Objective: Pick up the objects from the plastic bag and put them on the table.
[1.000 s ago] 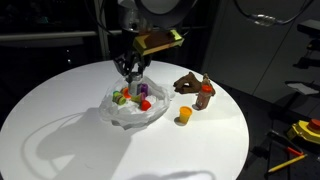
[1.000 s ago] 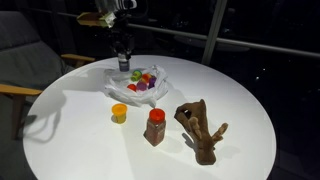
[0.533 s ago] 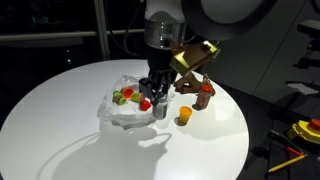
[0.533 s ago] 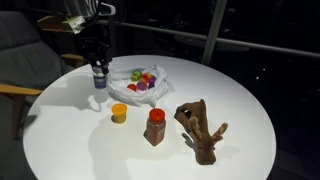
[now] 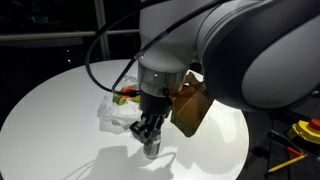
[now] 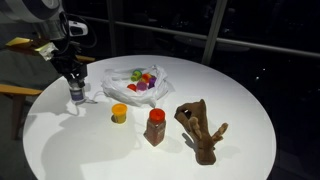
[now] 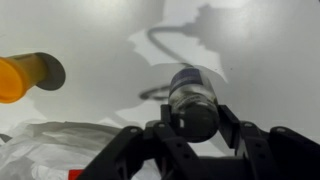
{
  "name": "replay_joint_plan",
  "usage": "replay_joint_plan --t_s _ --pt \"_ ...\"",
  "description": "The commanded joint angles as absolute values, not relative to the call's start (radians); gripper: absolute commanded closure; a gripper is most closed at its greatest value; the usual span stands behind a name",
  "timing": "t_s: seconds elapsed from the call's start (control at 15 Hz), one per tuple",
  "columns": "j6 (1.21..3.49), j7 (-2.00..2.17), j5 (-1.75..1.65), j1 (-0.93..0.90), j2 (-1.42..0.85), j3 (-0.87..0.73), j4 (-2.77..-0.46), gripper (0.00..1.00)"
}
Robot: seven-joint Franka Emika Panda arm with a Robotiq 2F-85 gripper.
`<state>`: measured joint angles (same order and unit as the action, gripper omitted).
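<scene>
The robot should next use its gripper to move the jar [image 6: 76, 95] a little farther from the orange cup, then lower it onto the white table beside the bag.
My gripper [image 7: 193, 115] is shut on a small dark jar with a clear body [image 7: 192, 100] and holds it upright just above the white table [image 6: 120, 150]. In the exterior views the jar [image 6: 76, 95] [image 5: 150, 148] sits in the gripper [image 6: 74, 84] [image 5: 148, 130] to one side of the clear plastic bag [image 6: 135, 88]. The bag [image 5: 115, 112] holds several small coloured objects [image 6: 142, 81]. In the wrist view a corner of the bag [image 7: 60, 150] shows at the lower left.
A small orange cup [image 6: 119, 113] [image 7: 25, 75] stands on the table near the bag. An orange-lidded brown bottle [image 6: 155, 127] and a brown plush moose toy [image 6: 200, 128] stand beside it. A chair [image 6: 20, 70] stands beyond the table edge. The arm hides much of the table in an exterior view [image 5: 210, 60].
The gripper has carried the jar away from the bag, out over bare table, and lowered it close to the surface. The bag and other objects have not moved.
</scene>
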<state>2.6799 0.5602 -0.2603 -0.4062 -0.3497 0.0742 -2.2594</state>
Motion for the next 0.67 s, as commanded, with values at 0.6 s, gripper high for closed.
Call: replay_joint_plan --t_s 0.6 --pt "2.665 0.656 -0.356 -0.525 -0.45 0.003 -2.136 0.75"
